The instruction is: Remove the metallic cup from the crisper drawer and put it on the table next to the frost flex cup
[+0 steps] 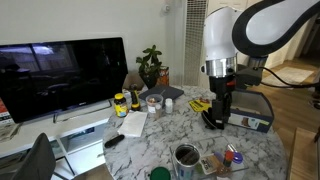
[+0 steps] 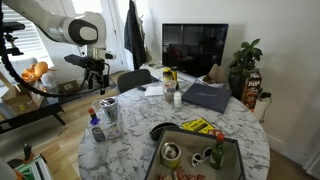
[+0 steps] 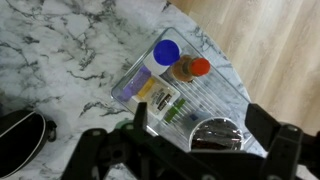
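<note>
I need to lower my gripper, turning slightly, to grip the metallic cup's rim by the packets.
The metallic cup (image 3: 213, 135) is shiny silver with a dark inside. It stands upright at one end of the clear crisper drawer (image 3: 205, 95) on the marble table. It shows in both exterior views (image 1: 186, 158) (image 2: 108, 106). My gripper (image 3: 200, 117) is open and empty. It hangs above the drawer, with its fingers either side of the cup in the wrist view, not touching it. In both exterior views the gripper (image 1: 217, 116) (image 2: 95, 82) is clearly above the drawer. A small whitish cup (image 2: 176, 97) stands farther along the table.
The drawer also holds a blue-capped bottle (image 3: 167, 50), an orange-capped bottle (image 3: 198, 68) and packets. A black pouch (image 3: 20, 130) lies beside it. A tray (image 2: 235, 150) with items, a laptop (image 2: 208, 95), a monitor (image 1: 60, 75) and a plant (image 1: 150, 65) surround the table.
</note>
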Motion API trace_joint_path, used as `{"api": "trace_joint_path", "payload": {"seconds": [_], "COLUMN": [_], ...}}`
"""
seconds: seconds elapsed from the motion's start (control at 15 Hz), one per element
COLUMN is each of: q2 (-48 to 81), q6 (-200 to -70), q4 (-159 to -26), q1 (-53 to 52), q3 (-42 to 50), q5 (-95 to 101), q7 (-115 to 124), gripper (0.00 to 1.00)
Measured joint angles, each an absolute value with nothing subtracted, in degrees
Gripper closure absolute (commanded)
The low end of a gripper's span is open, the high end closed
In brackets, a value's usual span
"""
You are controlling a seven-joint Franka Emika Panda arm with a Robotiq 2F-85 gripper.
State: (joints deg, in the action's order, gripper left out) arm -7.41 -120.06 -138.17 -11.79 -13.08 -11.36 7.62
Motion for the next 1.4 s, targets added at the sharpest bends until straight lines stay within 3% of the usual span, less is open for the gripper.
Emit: {"api": "trace_joint_path", "payload": {"seconds": [0.4, 0.8, 1.27, 1.33, 1.4], "q2": [-5.27, 6.27, 10.89, 11.02, 11.33], "q6": [-126.78, -137.35, -138.93, -139.91, -141.27], "q4": [-138.01, -137.75, -136.34, -136.34, -136.34], "q1": [-11.67, -11.88, -11.83, -11.71, -11.51], "q3": [-12.88, -13.20, -13.67, -13.67, -13.69], "q5": [-14.33, -26.08, -28.79, -30.03, -31.96], "q7": [13.28, 13.00, 10.93, 10.25, 9.08], "gripper": [0.00, 0.00, 0.00, 0.02, 0.23]}}
